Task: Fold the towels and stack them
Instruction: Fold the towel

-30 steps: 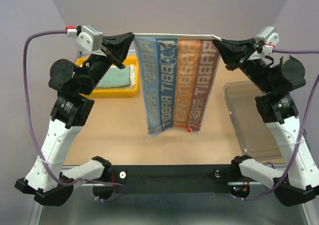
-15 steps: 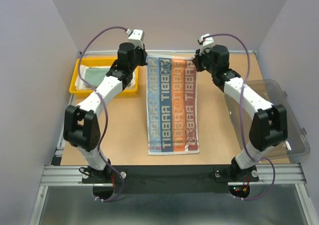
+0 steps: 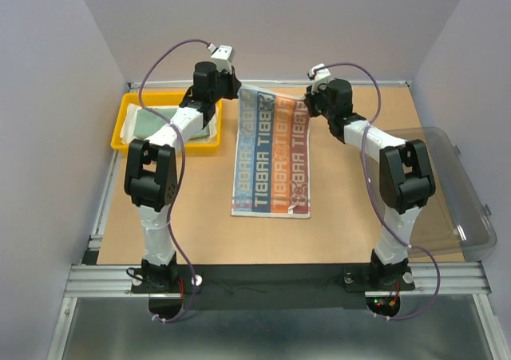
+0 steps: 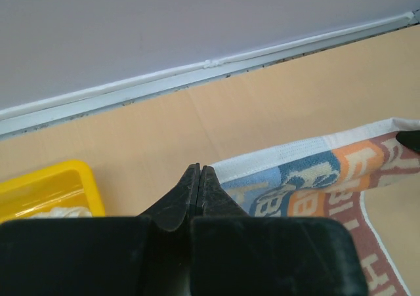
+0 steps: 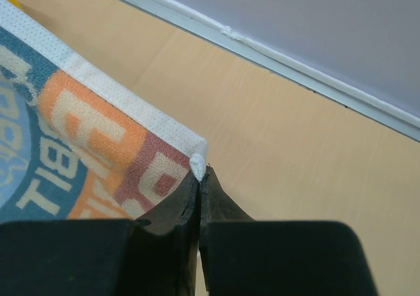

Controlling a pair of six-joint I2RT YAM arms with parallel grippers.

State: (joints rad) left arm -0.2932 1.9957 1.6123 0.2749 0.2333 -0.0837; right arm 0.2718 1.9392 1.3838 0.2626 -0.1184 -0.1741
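Next I need to bring my right gripper back and down to release the towel's corner over its near end (image 3: 299,200), which lies flat, below and back from the gripper.
A towel (image 3: 271,160) with blue and orange letter print lies lengthwise on the table, its far edge lifted between both arms. My left gripper (image 3: 237,89) is shut on the far left corner; in the left wrist view the jaws (image 4: 199,169) meet with the towel's white hem (image 4: 289,157) running off to the right. My right gripper (image 3: 307,101) is shut on the far right corner, and a white tip of towel (image 5: 197,165) pokes out between its closed fingers (image 5: 203,174). A pale green towel (image 3: 153,121) lies folded in the yellow tray.
The yellow tray (image 3: 120,141) stands at the far left, its corner (image 4: 46,184) showing in the left wrist view. A clear plastic bin (image 3: 451,192) stands at the right edge. The back wall rises just beyond both grippers.
Both arms have come down from a raised hold and reached far back. The towel, hanging a second ago, now lies on the table, and its near edge has slid farther from the bases.
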